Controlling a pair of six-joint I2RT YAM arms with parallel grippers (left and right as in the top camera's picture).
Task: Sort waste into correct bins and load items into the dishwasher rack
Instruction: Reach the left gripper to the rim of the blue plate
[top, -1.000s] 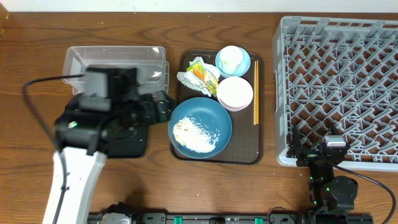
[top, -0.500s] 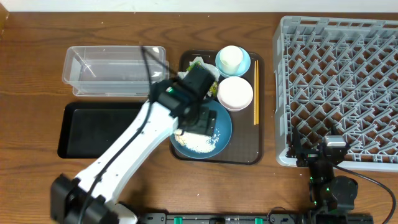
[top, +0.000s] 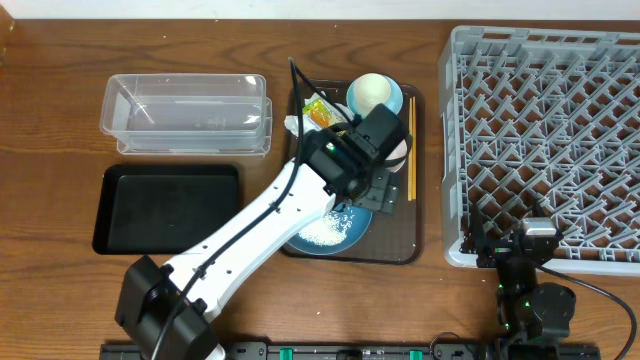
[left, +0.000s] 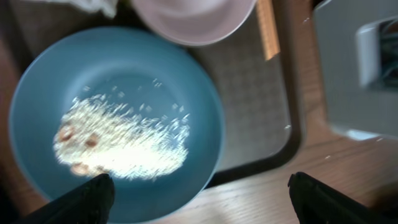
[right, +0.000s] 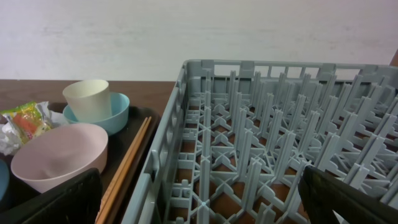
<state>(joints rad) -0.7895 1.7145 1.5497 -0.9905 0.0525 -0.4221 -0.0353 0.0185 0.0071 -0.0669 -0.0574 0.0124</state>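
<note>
Next, the open left gripper moves down onto the rack-side rim of the large dark-blue bowl, since the bare tray beside it leaves space for a finger.
My left gripper hangs open over the brown serving tray, nothing between its fingers. Below it, in the left wrist view, lies the large dark-blue bowl with white rice, the white-pinkish bowl and a chopstick end. Overhead, the arm hides most of both bowls. The light-blue bowl holds a pale cup. Wrapper and napkin lie at the tray's far left. My right gripper stands open at the near edge of the grey rack.
The clear tub and the black tray lie left of the serving tray. Chopsticks run along its right side, close to the rack wall. The right wrist view also shows the pinkish bowl and the light-blue bowl.
My left arm has swung right, from above the black tray to above the serving tray, and now covers the pinkish bowl and part of the blue bowl. The right arm stays still.
</note>
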